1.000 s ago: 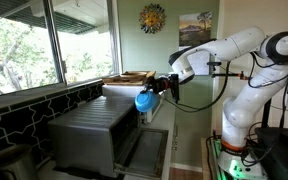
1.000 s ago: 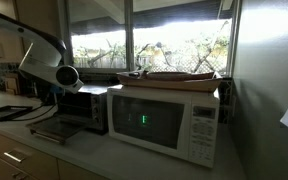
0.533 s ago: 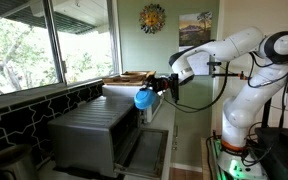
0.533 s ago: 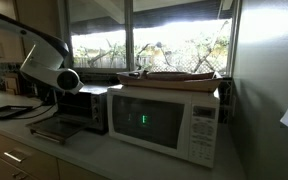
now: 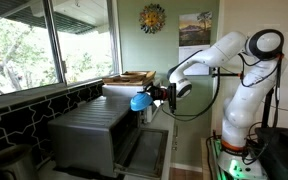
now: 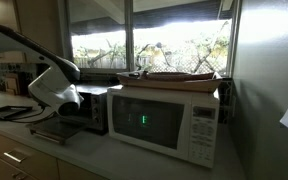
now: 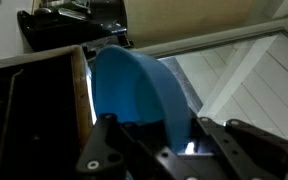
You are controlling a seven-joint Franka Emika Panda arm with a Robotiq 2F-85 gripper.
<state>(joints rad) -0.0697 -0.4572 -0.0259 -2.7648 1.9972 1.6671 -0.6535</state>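
The blue rim goes down and outward into the oven's dark opening point(image 5: 130, 132) next for my gripper's release, as the toaster oven's door hangs open below.
My gripper point(image 5: 150, 97) is shut on a blue cup point(image 5: 139, 101) and holds it in the air just above the front of a silver toaster oven point(image 5: 89, 133), whose door point(image 5: 144, 152) hangs open. In the wrist view the blue cup point(image 7: 134, 92) fills the gap between my two black fingers point(image 7: 152, 138), with the dark oven edge to its left. In an exterior view my arm point(image 6: 54, 88) stands in front of the toaster oven point(image 6: 87, 108) and hides the gripper and cup.
A white microwave point(image 6: 166, 120) stands beside the toaster oven with a wooden tray point(image 6: 179, 75) on top; the tray also shows in an exterior view point(image 5: 129, 76). Windows point(image 5: 44, 45) run along the counter wall. The robot base point(image 5: 234, 130) stands to the right.
The arm has reached further out and lowered. The blue cup has shifted slightly toward the toaster oven's front, still in the gripper.
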